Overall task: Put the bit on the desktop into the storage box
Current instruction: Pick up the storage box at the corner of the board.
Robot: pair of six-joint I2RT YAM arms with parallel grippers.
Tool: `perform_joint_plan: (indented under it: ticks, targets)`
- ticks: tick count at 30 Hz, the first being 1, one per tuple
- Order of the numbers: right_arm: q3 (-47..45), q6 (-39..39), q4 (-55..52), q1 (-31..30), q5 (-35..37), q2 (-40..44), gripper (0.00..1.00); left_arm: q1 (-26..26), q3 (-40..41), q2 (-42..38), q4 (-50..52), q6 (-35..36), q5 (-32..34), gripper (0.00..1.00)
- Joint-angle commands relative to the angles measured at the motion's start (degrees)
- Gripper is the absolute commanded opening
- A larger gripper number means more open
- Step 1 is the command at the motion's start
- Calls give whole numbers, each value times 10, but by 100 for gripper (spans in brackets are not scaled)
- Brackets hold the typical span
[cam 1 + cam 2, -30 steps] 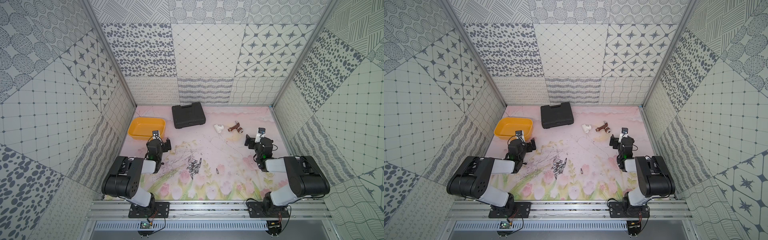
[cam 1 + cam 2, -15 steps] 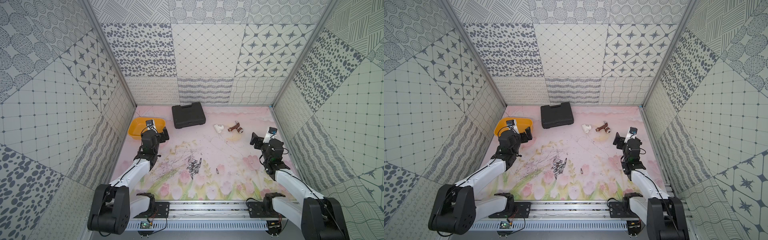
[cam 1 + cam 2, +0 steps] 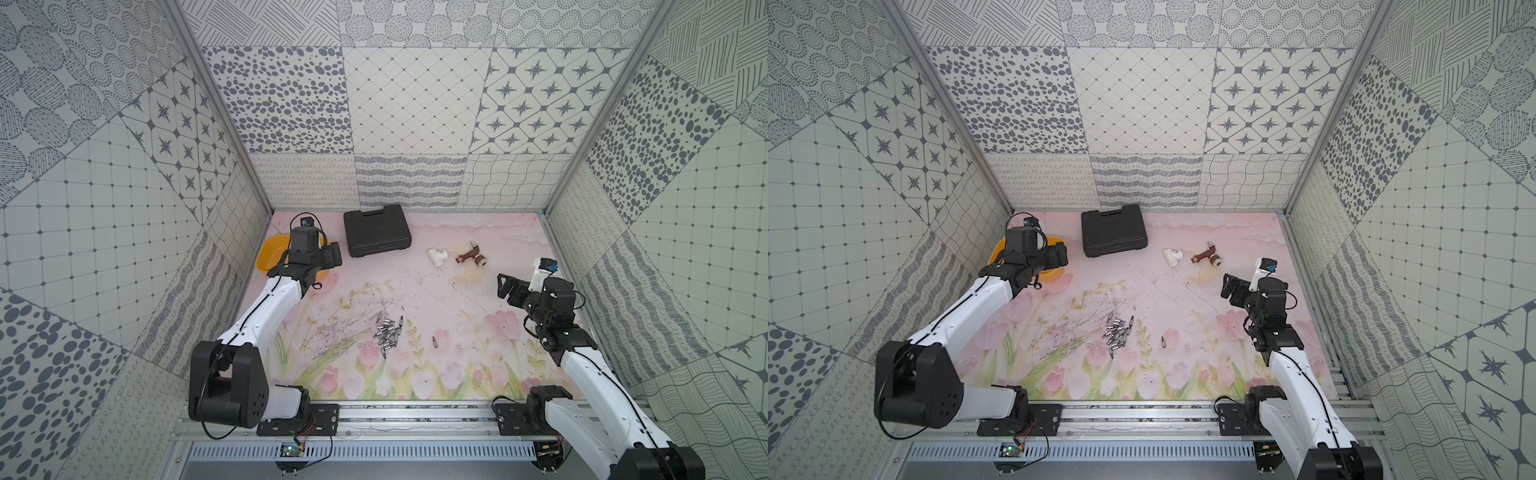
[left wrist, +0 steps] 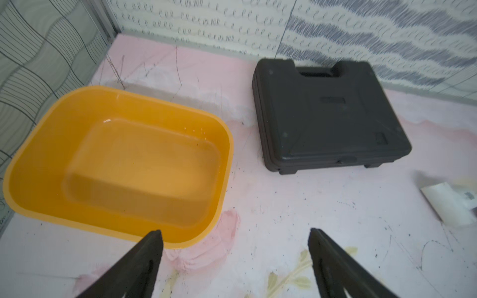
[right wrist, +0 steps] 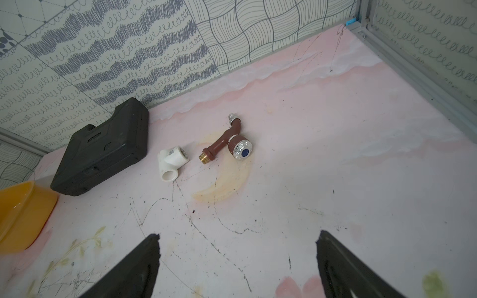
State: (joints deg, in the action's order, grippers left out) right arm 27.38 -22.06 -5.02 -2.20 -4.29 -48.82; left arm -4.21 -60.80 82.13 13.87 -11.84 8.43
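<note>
The bare desktop leaves a finger room on the box's side facing the tool case. I should next tilt my left gripper down and lower it astride the box's rim there.
Several small metal bits (image 3: pixel 388 332) lie in a heap in the middle of the pink desktop, with a single bit (image 3: pixel 435 341) a little to their right; both top views show them. The yellow storage box (image 4: pixel 227 154) stands at the back left and holds nothing. My left gripper (image 4: pixel 235 233) hovers open beside the box's near corner, far from the bits. On the right side, my right gripper (image 5: pixel 238 236) hangs open above bare desktop, with nothing between its fingers.
A black tool case (image 3: pixel 376 232) lies shut at the back, next to the storage box. A white pipe fitting (image 5: pixel 171 162) and a brown tap (image 5: pixel 229 142) lie at the back right. Patterned walls close in three sides.
Both arms have unfolded from a low tucked pose and risen. The left gripper has gone back toward the yellow box; the right one has shifted rightward.
</note>
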Motion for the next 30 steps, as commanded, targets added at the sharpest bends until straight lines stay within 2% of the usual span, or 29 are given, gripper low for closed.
perform_joint_plan:
  ticks: [1, 7, 12, 18, 23, 27, 30]
  targets:
    - [24, -22, -32, 1, -29, -10, 96, -1, -67, 79, 179, 15, -35, 91]
    - [62, -21, -62, 1, -63, -56, 97, 1, -141, 174, 224, 39, -27, 86]
    - [65, -22, -61, 1, -64, -69, 97, 6, -212, 250, 255, 62, -18, 80]
    - [67, -22, -61, 1, -62, -74, 97, 12, -288, 321, 294, 82, -16, 67]
    - [67, -25, -61, 1, -62, -73, 96, 14, -299, 343, 297, 85, -13, 57]
    - [67, -28, -61, 0, -62, -73, 97, 13, -299, 351, 299, 85, -10, 42]
    - [66, -29, -61, 1, -61, -73, 97, 13, -294, 352, 300, 82, 3, 23]
